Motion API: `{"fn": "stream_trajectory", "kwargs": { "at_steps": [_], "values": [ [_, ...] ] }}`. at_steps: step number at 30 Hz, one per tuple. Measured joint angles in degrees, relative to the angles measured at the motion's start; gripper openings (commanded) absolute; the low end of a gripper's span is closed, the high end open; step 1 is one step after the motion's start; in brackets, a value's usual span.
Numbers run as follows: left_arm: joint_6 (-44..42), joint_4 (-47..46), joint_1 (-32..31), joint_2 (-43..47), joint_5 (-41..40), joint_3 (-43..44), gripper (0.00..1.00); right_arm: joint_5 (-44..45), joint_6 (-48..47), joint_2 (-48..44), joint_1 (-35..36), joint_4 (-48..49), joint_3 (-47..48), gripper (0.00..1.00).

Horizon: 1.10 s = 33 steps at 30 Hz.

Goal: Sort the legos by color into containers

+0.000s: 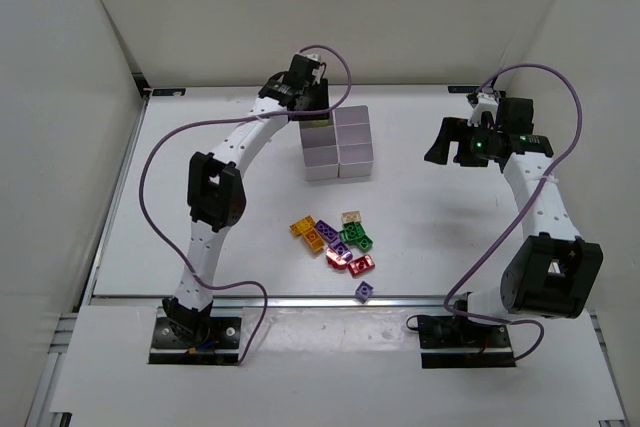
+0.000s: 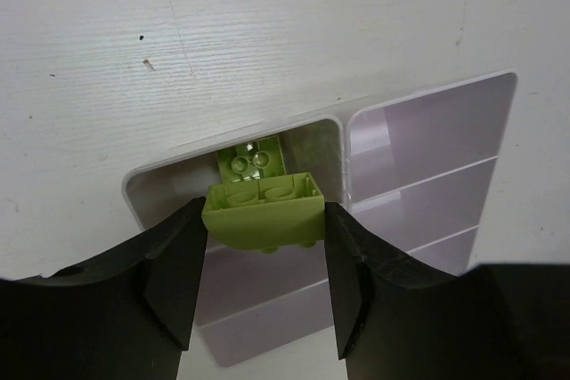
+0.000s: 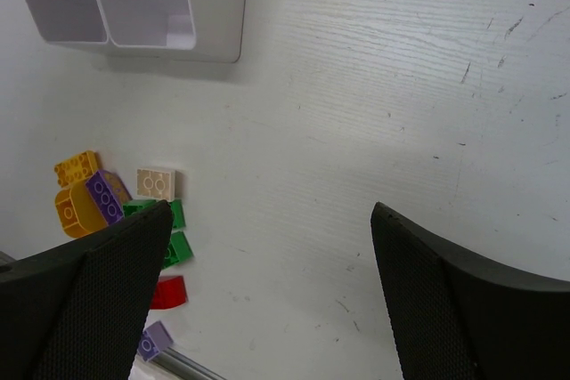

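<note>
The empty right gripper swings back over the green lego by the tan one next, turning and descending, as it lies below and left in the top view.
My left gripper [image 1: 310, 99] is shut on a yellow-green lego [image 2: 263, 206] and holds it above the far left bin of the white containers [image 1: 338, 144]. A second yellow-green lego [image 2: 254, 159] lies in that bin below it. The other bins [image 2: 427, 131] look empty in the left wrist view. The remaining legos [image 1: 335, 239] lie in a loose pile in front of the containers: orange, purple, green, red and tan. One pale purple lego [image 1: 365, 291] lies apart, nearer the front edge. My right gripper [image 1: 450, 142] is open and empty, above bare table right of the containers.
The right wrist view shows the containers' corner [image 3: 214, 6] at top left and the pile at left: an orange lego [image 3: 76, 206], a tan one [image 3: 155, 182], a green one [image 3: 178, 246] and a red one [image 3: 169, 292]. White walls enclose the table.
</note>
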State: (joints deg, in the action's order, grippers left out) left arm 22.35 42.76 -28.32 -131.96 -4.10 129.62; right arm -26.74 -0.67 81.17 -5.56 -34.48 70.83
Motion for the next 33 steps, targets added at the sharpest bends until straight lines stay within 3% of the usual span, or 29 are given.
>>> {"fn": "stream_trajectory", "kwargs": {
  "at_steps": [3,4,7,10,13,14,22,28,33],
  "values": [
    [0.0,0.15,0.17,-0.63,0.13,0.0,0.33,0.0,-0.13,0.22,0.0,0.04,0.0,0.95],
    [-0.02,0.17,0.26,-0.74,0.22,0.0,0.45,0.0,-0.17,0.35,0.0,0.04,0.0,0.95],
    [-0.11,0.22,0.48,-0.92,0.83,0.0,0.65,-0.04,-0.63,0.94,0.02,0.04,0.0,0.95],
    [-0.63,0.0,0.72,-0.92,2.64,0.0,0.7,-0.46,-1.51,1.42,0.02,0.04,0.0,0.95],
    [-1.4,-0.46,0.98,-0.92,5.84,0.0,0.8,-0.76,-2.56,1.62,0.0,0.04,0.0,0.94],
    [-1.7,-0.76,1.03,-0.81,7.04,0.0,0.87,-0.87,-2.86,1.64,0.02,0.04,0.0,0.94],
    [-4.59,-2.45,0.66,3.82,10.08,0.0,0.84,-1.79,-7.02,1.6,2.38,-0.07,0.0,0.91],
    [-7.5,-5.16,2.91,18.01,6.19,-2.05,0.89,-2.14,-17.09,1.4,21.75,-1.57,0.0,0.89],
    [-9.35,-7.52,13.49,35.71,3.06,-10.45,0.89,-3.06,-28.44,2.78,34.51,-4.57,0.0,0.81]
  ]
}}
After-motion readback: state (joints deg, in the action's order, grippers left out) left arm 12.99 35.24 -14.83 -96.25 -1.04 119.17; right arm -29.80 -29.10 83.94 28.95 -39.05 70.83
